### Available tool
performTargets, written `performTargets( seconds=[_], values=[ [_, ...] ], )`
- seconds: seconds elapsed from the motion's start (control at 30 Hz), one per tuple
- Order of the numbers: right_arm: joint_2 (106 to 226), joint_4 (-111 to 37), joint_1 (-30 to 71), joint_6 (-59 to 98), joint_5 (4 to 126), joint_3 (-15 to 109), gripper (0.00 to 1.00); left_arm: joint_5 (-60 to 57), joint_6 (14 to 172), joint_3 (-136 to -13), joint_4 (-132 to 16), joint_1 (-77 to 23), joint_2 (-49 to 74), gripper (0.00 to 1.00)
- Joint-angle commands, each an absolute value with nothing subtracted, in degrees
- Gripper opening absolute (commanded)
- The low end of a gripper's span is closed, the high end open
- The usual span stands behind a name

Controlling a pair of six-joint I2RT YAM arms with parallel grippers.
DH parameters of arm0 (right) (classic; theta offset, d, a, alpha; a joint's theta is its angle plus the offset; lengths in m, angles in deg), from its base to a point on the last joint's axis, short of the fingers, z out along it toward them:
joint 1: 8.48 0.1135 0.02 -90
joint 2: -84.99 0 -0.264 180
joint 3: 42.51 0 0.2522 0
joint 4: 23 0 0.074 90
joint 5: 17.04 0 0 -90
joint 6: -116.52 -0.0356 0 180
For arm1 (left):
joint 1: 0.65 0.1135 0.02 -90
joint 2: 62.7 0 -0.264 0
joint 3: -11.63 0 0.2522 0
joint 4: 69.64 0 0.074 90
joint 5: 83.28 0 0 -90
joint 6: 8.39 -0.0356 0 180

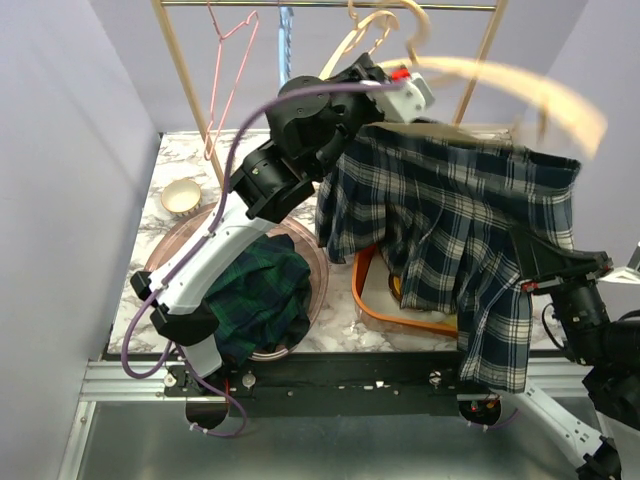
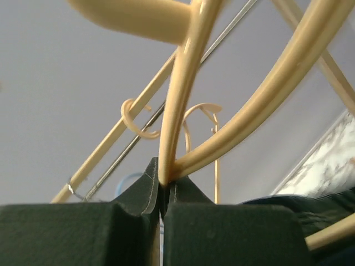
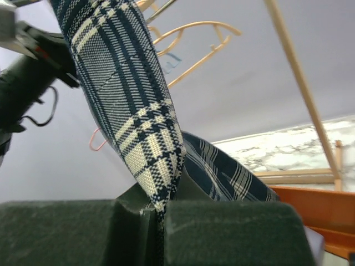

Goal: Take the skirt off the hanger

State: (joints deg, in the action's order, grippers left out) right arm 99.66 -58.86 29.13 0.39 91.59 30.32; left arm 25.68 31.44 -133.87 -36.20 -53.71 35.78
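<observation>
Next, my right gripper moves to the left in the top view, lowers the skirt [image 1: 450,240] into the brown basin and releases, since cloth already lies there.
A navy and white plaid skirt [image 1: 450,240] hangs draped from a cream hanger [image 1: 520,90] held up near the rack. My left gripper [image 1: 400,85] is shut on the hanger; in the left wrist view the jaws pinch the cream hanger [image 2: 177,111] where its neck meets the arm, gripper [image 2: 164,191]. My right gripper [image 1: 535,262] is shut on the skirt's right side; in the right wrist view the plaid skirt [image 3: 127,105] runs up out of the closed jaws, gripper [image 3: 161,208].
A wooden clothes rack [image 1: 190,90] stands at the back with a pink wire hanger [image 1: 225,70], a blue hanger and one other cream hanger [image 1: 365,35]. A clear pink basin [image 1: 310,250] holds dark green plaid cloth [image 1: 260,295]. An orange tray [image 1: 370,295] lies under the skirt. A small bowl [image 1: 182,196] sits at the left.
</observation>
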Motion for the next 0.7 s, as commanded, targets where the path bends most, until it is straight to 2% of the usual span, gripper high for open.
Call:
performTargets(
  seconds=[0.0, 0.13, 0.27, 0.53, 0.67],
  values=[
    [94.74, -57.59, 29.14, -0.99, 100.48, 29.26, 0.01, 38.89, 43.64, -136.60, -48.68, -47.67, 28.18, 0.00],
    [98.16, -54.88, 29.14, 0.41, 92.94, 29.79, 0.01, 34.69, 51.96, -138.27, -45.26, -47.67, 27.83, 0.00],
    [105.71, -49.25, 29.14, 2.88, 76.27, 31.98, 0.01, 27.82, 59.34, -133.89, -45.69, -47.76, 25.02, 0.00],
    [125.57, -41.69, 29.14, 3.33, 55.31, 47.51, 0.01, 12.11, 74.04, -127.29, -45.07, -47.67, 17.82, 0.00],
    [134.10, -40.18, 29.14, 2.97, 48.98, 57.52, 0.01, 12.08, 78.18, -120.97, -47.18, -47.67, 12.11, 0.00]
  ],
)
